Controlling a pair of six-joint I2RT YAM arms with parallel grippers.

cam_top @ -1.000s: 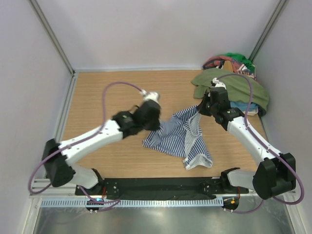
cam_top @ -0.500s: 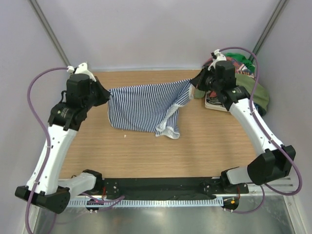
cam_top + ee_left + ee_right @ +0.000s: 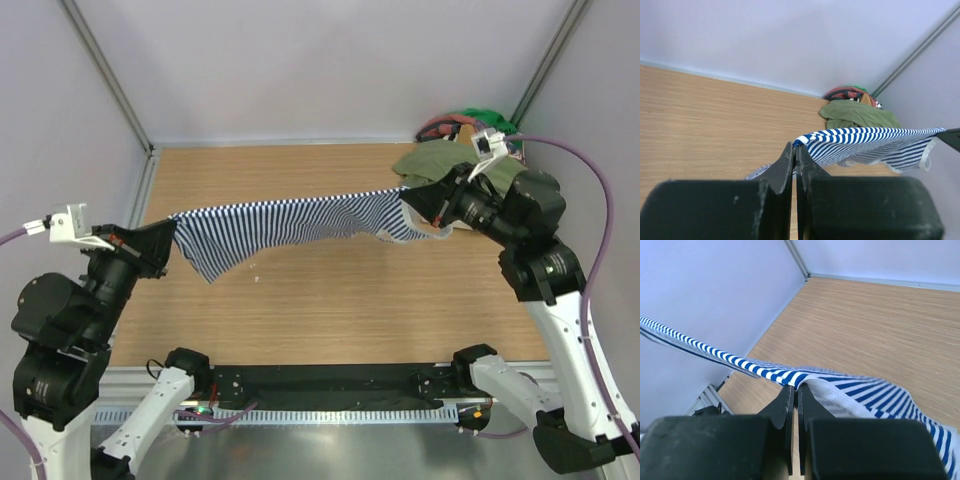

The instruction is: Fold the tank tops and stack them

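Note:
My right gripper should next lower the held end of the striped tank top onto the clear bare wood below, beside the olive top, and let go of it, because that space is open.
The navy-and-white striped tank top hangs stretched in the air between both arms, high above the wooden table. My left gripper is shut on its left end, my right gripper is shut on its right end. The cloth sags a little at the left and trails a white-edged flap at the right. The olive green tank top lies crumpled at the back right, partly hidden behind my right arm, and shows in the left wrist view as well.
More crumpled clothes in red and green sit in the back right corner behind the olive top. White walls close the table at the back and both sides. A black rail runs along the near edge.
Both arms have lifted the striped top from a heap on the table, pulled apart and toward the near side; the cloth now hangs taut between them.

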